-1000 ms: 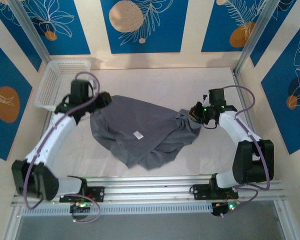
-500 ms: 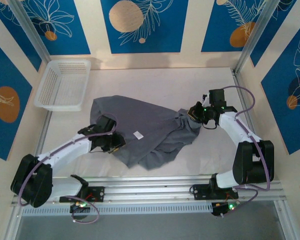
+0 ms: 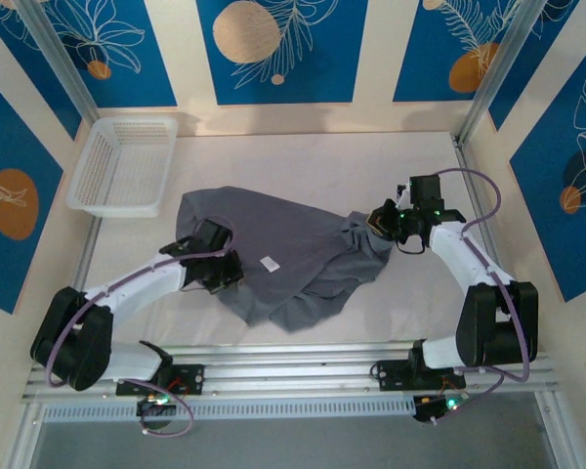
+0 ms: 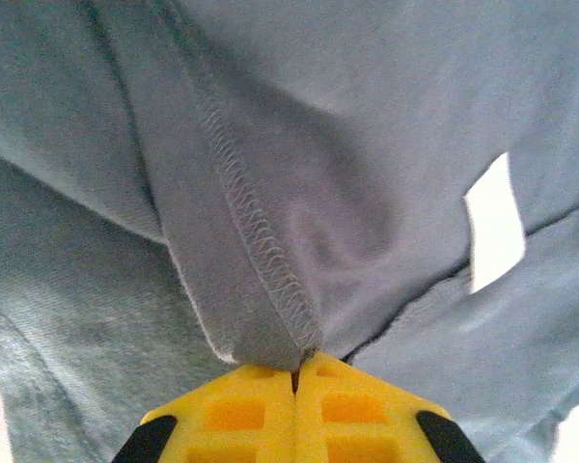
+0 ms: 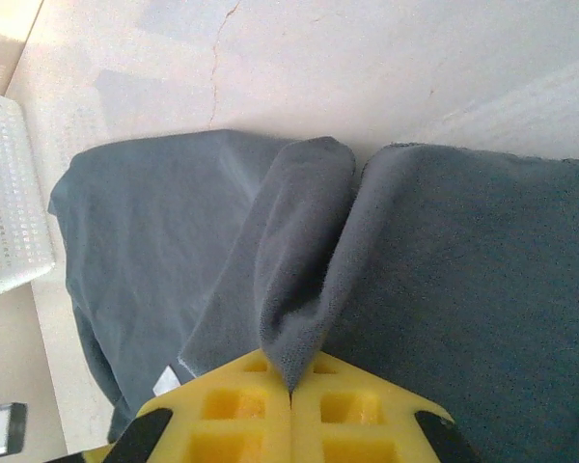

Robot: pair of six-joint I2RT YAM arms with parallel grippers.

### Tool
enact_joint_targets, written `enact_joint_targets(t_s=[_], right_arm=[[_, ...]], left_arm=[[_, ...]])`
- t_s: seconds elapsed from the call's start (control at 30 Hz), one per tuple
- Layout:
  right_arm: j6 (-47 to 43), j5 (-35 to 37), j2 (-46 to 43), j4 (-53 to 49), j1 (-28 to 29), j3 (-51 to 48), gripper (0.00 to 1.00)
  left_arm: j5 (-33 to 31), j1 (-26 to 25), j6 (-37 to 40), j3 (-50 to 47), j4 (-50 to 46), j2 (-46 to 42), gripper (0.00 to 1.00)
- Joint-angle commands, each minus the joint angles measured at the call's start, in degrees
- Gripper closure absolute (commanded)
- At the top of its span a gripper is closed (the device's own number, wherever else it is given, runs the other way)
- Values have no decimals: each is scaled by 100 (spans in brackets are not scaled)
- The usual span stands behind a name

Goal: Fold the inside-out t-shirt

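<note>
My right gripper raises the shirt's pinched fold next, as the shirt lies crumpled. It carries it outward over the bare tabletop behind the shirt (image 3: 359, 170) (image 5: 367, 82) to release it.
The inside-out t-shirt (image 3: 293, 249) lies crumpled and slate-grey across the middle of the table, its small pale tag (image 3: 270, 263) facing up. My left gripper (image 3: 227, 274) rests on the shirt's near-left part, shut on a stitched seam fold (image 4: 261, 289) of the t-shirt. My right gripper (image 3: 379, 220) is at the shirt's right end, shut on a pinched ridge of the t-shirt (image 5: 304, 280). In the left wrist view the yellow fingers (image 4: 232, 415) meet with cloth caught between their tips. In the right wrist view the yellow fingers (image 5: 357, 410) likewise meet on the cloth.
A white basket (image 3: 124, 163) stands at the table's far left corner, also in the right wrist view (image 5: 5, 212). Bare pale tabletop (image 3: 313, 166) stretches behind the shirt. A metal rail (image 3: 303, 363) runs along the near edge.
My left arm swung from beside the basket down onto the shirt's near-left part, and its gripper closed on a seam fold. The right gripper kept its hold and place.
</note>
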Motion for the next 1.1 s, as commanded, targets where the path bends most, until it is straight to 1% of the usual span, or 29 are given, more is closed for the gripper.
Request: enact_joint_targets(t_s=[0.0, 0.1, 0.17, 0.2, 0.27, 0.33, 0.4, 0.43, 0.57, 0.63, 0.73, 0.8, 0.87, 0.93, 0.97, 1.0, 1.03, 1.07], right_arm=[[137, -153, -338, -242, -31, 363, 100], [203, 19, -674, -373, -122, 896, 100], [231, 317, -916, -456, -261, 1522, 100], [224, 457, -1006, -443, -329, 1829, 100], [196, 835, -1181, -340, -501, 2481, 100], [157, 1199, -1309, -169, -684, 3118, 100], [80, 1495, -1388, 52, -812, 3612, 100], [2, 1638, -1432, 197, -883, 3850, 100], [-22, 1962, -1403, 312, -1231, 4665, 100], [22, 1882, -1202, 196, -1417, 5169, 100], [30, 1409, -526, -466, -1551, 6440, 100], [13, 999, -12, -843, -1551, 7316, 100], [-49, 510, 615, -1282, -1472, 8336, 100], [-380, 0, 1685, -2136, -1169, 9886, 100], [-553, -218, 2212, -2565, -986, 10753, 100], [-705, -506, 2923, -3077, -782, 11765, 100], [-784, -805, 3502, -3418, -604, 12520, 100], [-762, -1362, 3755, -3388, -433, 12360, 100]], left_arm=[[-244, 15, 201, 701, -526, -411, 100], [-420, 118, 627, 1873, -1058, -559, 100], [-581, 119, 1004, 3018, -1358, -519, 100], [-556, 119, 1122, 3480, -1389, -465, 100], [-251, 106, 1272, 4330, -1196, -343, 100], [311, 40, 1266, 4946, -679, -220, 100], [645, -175, 1241, 5350, -249, -126, 100], [697, -343, 1268, 5544, -120, -72, 100], [640, -1069, 1435, 6188, -66, 214, 100], [674, -1332, 1439, 6430, -110, 355, 100], [483, -1563, 1544, 6607, -295, 352, 100], [216, -1594, 1678, 6589, -427, 170, 100], [-274, -1601, 1857, 6401, -584, -138, 100], [-1235, -1601, 1924, 6060, -1037, -520, 100], [-1762, -1591, 1847, 5924, -1368, -675, 100], [-2389, -1587, 1704, 5754, -1827, -821, 100], [-2793, -1573, 1561, 5629, -2164, -935, 100], [-3058, -1546, 1444, 5353, -2431, -1080, 100]])
